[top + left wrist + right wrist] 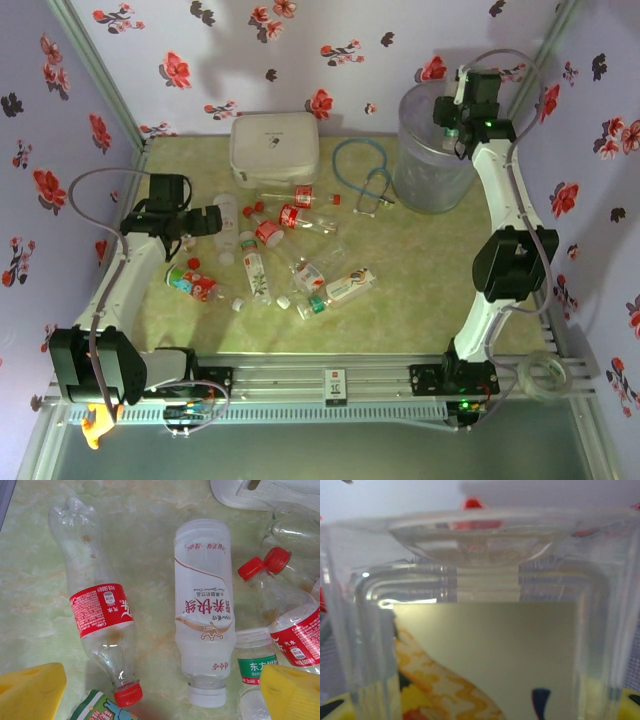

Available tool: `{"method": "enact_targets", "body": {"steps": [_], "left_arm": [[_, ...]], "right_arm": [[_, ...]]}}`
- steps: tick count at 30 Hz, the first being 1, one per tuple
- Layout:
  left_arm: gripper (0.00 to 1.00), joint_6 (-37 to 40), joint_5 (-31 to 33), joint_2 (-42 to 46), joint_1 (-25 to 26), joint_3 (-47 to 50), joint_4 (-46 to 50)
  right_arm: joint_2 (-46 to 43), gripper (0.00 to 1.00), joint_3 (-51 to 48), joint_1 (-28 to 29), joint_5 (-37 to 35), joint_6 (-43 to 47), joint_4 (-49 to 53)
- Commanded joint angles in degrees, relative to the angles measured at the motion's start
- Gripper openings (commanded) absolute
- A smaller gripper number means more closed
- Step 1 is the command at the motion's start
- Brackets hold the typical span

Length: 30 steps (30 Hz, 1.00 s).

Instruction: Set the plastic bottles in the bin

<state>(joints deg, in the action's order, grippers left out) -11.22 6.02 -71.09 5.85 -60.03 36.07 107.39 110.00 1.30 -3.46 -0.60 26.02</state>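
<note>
My right gripper tilts down and lowers inside to release the clear bottle next, since it faces the flowered wall and the bin's opening (pixel 424 112) lies below it.
Several plastic bottles (pixel 290 215) lie scattered on the green table, left of centre. My left gripper (pixel 215 222) hovers over their left side, open. In the left wrist view its yellow pads (pixel 30 690) frame a red-labelled bottle (pixel 100 615) with a red cap and a white-capped milky bottle (pixel 204 615); my left gripper (pixel 160 700) holds nothing. The bin (pixel 425 185) stands at the back right. My right gripper (pixel 455 125) is over the bin's rim, shut on a clear square-sided bottle (pixel 485 645) with a pale label.
A white rectangular case (pixel 275 145) lies at the back, beside the bottles. A blue stethoscope (pixel 360 170) lies between the case and the bin. A roll of tape (pixel 545 375) sits off the table's front right corner. Flowered walls close in three sides.
</note>
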Motion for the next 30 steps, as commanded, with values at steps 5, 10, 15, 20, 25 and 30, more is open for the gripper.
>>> {"method": "enact_targets", "body": {"steps": [5,10,15,20,25,30], "left_arm": [[1.0,1.12,1.28,0.07,0.31,0.53,0.22],[1.0,1.24,1.45,0.02,0.26,0.53,0.25],[1.0,1.38,1.54,-0.02,0.31,0.57,0.26],[1.0,1.41,1.63,-0.1,0.3,0.57,0.28],[1.0,1.45,1.71,-0.17,0.31,0.53,0.36],[1.0,1.46,1.67,-0.11,0.31,0.53,0.38]], "right_arm": [[4.78,0.0,0.13,-1.56,1.08,0.68,1.15],[7.18,0.07,-0.04,-1.85,1.27,1.39,1.94],[8.61,0.18,-0.06,-1.92,1.44,1.92,2.54],[8.87,0.36,-0.35,-1.92,1.62,1.8,2.72],[9.44,0.35,-0.46,-1.92,1.96,1.86,3.15],[10.52,0.36,-0.37,-1.92,2.56,1.82,4.1]]}}
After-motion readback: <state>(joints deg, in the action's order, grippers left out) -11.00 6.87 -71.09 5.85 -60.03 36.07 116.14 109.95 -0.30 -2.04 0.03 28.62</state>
